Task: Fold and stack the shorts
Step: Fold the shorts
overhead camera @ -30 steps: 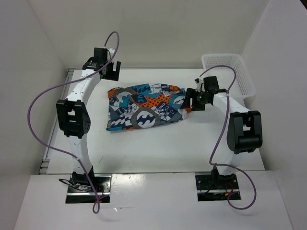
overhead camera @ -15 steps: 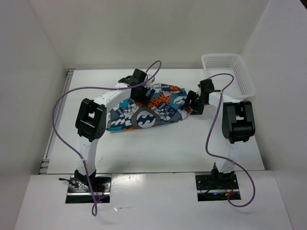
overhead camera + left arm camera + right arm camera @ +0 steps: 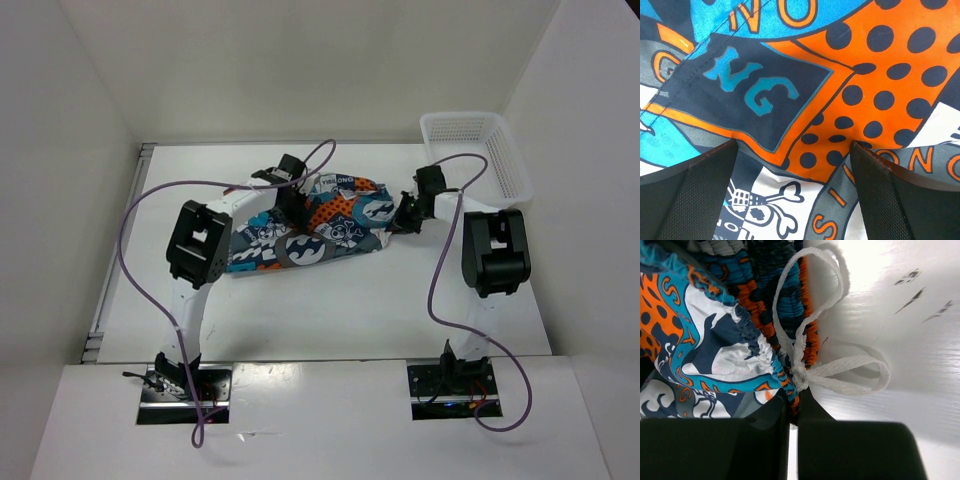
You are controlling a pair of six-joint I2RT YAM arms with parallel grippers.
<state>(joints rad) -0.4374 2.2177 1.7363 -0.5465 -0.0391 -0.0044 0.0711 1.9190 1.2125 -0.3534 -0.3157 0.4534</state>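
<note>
My right gripper is going to lift the shorts' waistband next, and it will swing the waistband to the left in the top view, over the shorts' opposite end, to release it there, as the shorts lie spread.
The patchwork-print shorts (image 3: pixel 305 225) lie spread across the middle of the white table. My left gripper (image 3: pixel 291 203) is down on their upper middle, open, both fingers (image 3: pixel 695 195) pressed into the cloth with an orange dotted patch (image 3: pixel 880 95) between them. My right gripper (image 3: pixel 403 216) is at the shorts' right end, shut on the elastic waistband (image 3: pixel 790 390) beside the knot of the white drawstring (image 3: pixel 840 375). The drawstring's loops lie on the bare table.
A white mesh basket (image 3: pixel 478 150) stands at the back right corner of the table (image 3: pixel 330 310). White walls enclose the table on the left, back and right. Purple cables arc over both arms.
My left arm swung from the back left onto the shorts and lowered onto the cloth. My right gripper closed on the waistband.
</note>
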